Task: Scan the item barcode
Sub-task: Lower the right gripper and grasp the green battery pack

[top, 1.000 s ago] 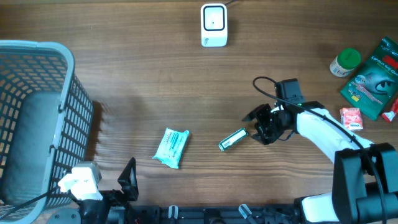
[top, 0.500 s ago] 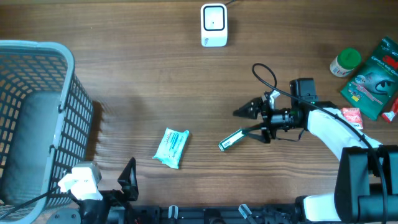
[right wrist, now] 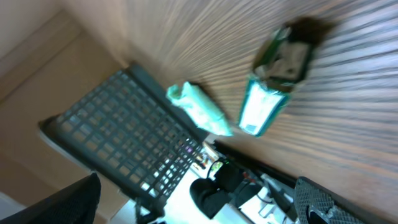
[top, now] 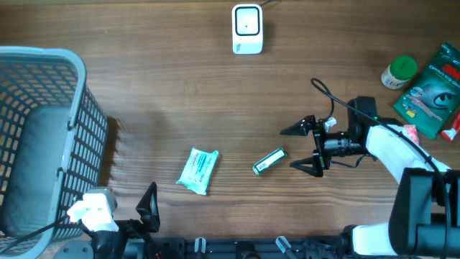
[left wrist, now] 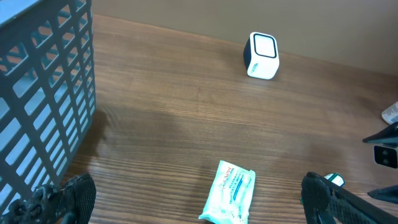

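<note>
My right gripper goes down close to the table next, then moves onto the pack's end that faces the gripper's open fingers.
The item, a small green and white pack, stands on its narrow side on the table right of centre. My right gripper is open just to its right, fingers spread wide, not touching it. In the right wrist view the pack lies ahead of the open gripper, blurred. The white barcode scanner stands at the far edge of the table; it also shows in the left wrist view. My left gripper is open and empty at the near left edge.
A pale blue wipes pack lies left of the item. A grey mesh basket fills the left side. At the far right sit a green-lidded jar, a green package and a small red box.
My right gripper has spread wide and drawn back to the right, away from the small green pack, which stays on the table. The left arm has not moved.
</note>
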Available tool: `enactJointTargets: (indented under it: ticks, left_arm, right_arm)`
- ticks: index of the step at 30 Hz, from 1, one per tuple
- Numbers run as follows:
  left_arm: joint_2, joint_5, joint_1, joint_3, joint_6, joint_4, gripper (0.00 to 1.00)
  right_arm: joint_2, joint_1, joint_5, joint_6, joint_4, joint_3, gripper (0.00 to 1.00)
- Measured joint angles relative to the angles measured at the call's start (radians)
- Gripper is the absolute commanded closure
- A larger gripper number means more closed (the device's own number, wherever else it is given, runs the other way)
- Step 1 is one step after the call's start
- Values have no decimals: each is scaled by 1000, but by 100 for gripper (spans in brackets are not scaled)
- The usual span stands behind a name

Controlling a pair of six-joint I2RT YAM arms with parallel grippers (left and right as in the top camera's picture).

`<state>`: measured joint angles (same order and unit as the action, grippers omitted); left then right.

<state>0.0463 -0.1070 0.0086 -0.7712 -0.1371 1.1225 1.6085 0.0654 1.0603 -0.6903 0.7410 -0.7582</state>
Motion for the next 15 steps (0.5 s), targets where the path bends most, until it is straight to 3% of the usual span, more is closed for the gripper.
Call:
enactJointTargets:
  ticks: [8,15]
  left_arm:
    - [0,0,0,0,0,0,0]
    - [0,0,0,0,0,0,0]
  right_arm:
    - [159,0,-106,2,-50,0,8]
    - [237,5,-14,2,-168,-35,15]
